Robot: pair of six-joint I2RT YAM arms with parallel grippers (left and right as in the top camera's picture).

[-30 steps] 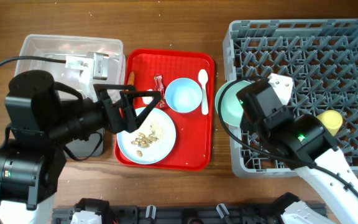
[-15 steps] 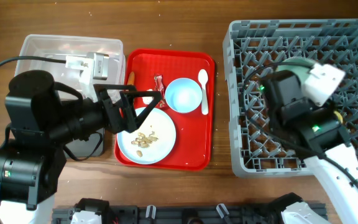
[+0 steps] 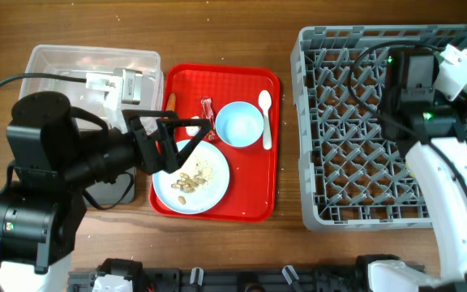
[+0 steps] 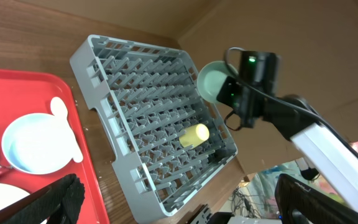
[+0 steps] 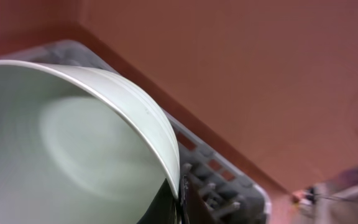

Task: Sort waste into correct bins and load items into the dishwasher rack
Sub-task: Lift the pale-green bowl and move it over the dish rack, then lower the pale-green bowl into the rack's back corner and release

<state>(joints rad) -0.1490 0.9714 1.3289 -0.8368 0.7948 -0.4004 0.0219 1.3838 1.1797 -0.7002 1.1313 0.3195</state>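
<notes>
The rack's empty far wires stand below the bowl, so my right gripper should lower the bowl onto them, clear of the yellow cup (image 4: 194, 134), and let go of the bowl's rim.
My right gripper (image 5: 180, 202) is shut on the rim of the pale green bowl (image 5: 73, 143) and holds it tilted above the far right part of the grey dishwasher rack (image 3: 355, 162). The left wrist view shows the bowl (image 4: 211, 81) in the air beyond the rack (image 4: 142, 93), and the yellow cup (image 4: 194, 134) lying in the rack. In the overhead view the arm (image 3: 416, 73) hides both. My left gripper (image 3: 181, 144) is open and empty over the pale blue plate (image 3: 191, 174), which holds beige scraps (image 3: 189, 180). The pale blue bowl (image 3: 237, 123), white spoon (image 3: 265, 118) and red wrapper (image 3: 207, 108) lie on the tray.
The red serving tray (image 3: 254, 207) sits mid-table. The clear tub (image 3: 55, 61) stands at the back left. The black tray (image 3: 108, 193) is mostly hidden under my left arm. An orange carrot piece (image 3: 169, 100) lies at the red tray's left rim. The white tissue lies beside the red wrapper, partly hidden under my left gripper.
My right gripper has carried the green bowl from the rack's left edge across to its far right back area. The left arm has not moved.
</notes>
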